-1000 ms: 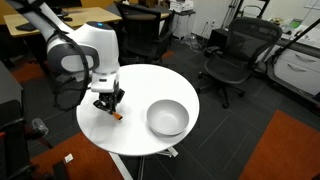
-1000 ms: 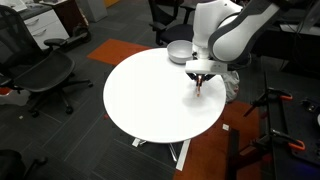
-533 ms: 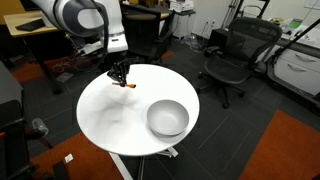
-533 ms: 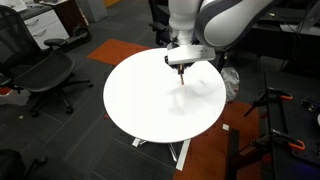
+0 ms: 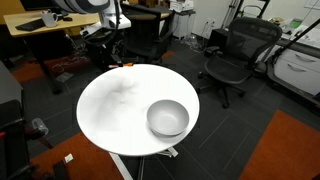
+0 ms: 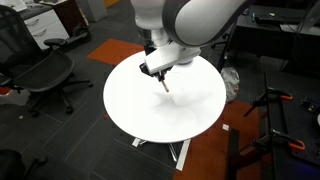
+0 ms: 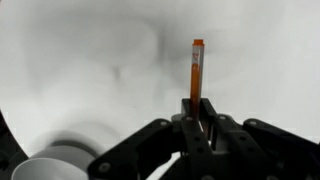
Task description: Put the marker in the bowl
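Note:
Bare tabletop lies below my gripper and to its right in the wrist view, so next I lower it that way and release the orange marker (image 6: 164, 86) there.
My gripper (image 7: 200, 128) is shut on the orange marker (image 7: 197, 72), which sticks out straight from between the jaws, tip away from me. In both exterior views the gripper (image 6: 160, 72) holds the marker (image 6: 164, 86) well above the round white table (image 6: 135, 115); in an exterior view the gripper (image 5: 120, 52) hangs over the table's far left edge. The white bowl (image 5: 167, 118) stands empty on the right part of the table (image 5: 110, 115), apart from the gripper. Its rim shows at the lower left of the wrist view (image 7: 48, 166). The arm hides the bowl in an exterior view.
Black office chairs stand around the table (image 5: 232, 55) (image 6: 40, 75). Wooden desks (image 5: 40, 30) are behind the arm. The floor is dark carpet with orange patches (image 5: 290, 150). The table's edge drops off on all sides.
The gripper has risen from the table surface with the marker in it and swung away towards the table's far edge, further from the bowl.

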Available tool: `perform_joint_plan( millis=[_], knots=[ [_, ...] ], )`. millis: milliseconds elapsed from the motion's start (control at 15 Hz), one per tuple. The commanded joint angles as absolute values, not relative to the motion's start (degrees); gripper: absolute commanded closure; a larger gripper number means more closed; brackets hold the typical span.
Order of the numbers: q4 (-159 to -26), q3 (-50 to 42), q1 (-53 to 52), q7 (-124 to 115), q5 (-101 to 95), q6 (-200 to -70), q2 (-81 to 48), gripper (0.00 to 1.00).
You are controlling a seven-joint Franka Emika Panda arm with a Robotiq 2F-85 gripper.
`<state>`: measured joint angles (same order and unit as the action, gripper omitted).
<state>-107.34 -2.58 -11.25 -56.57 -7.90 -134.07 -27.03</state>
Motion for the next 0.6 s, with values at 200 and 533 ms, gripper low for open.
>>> perform_joint_plan(
  millis=[200,533],
  knots=[
    [-90.83,0.25,-13.49,-46.64,-7.77,-124.0,-38.25,0.97],
    [-81.69,0.27,-14.83,-38.59,-7.73,-122.57,-45.29,0.97]
  ],
)
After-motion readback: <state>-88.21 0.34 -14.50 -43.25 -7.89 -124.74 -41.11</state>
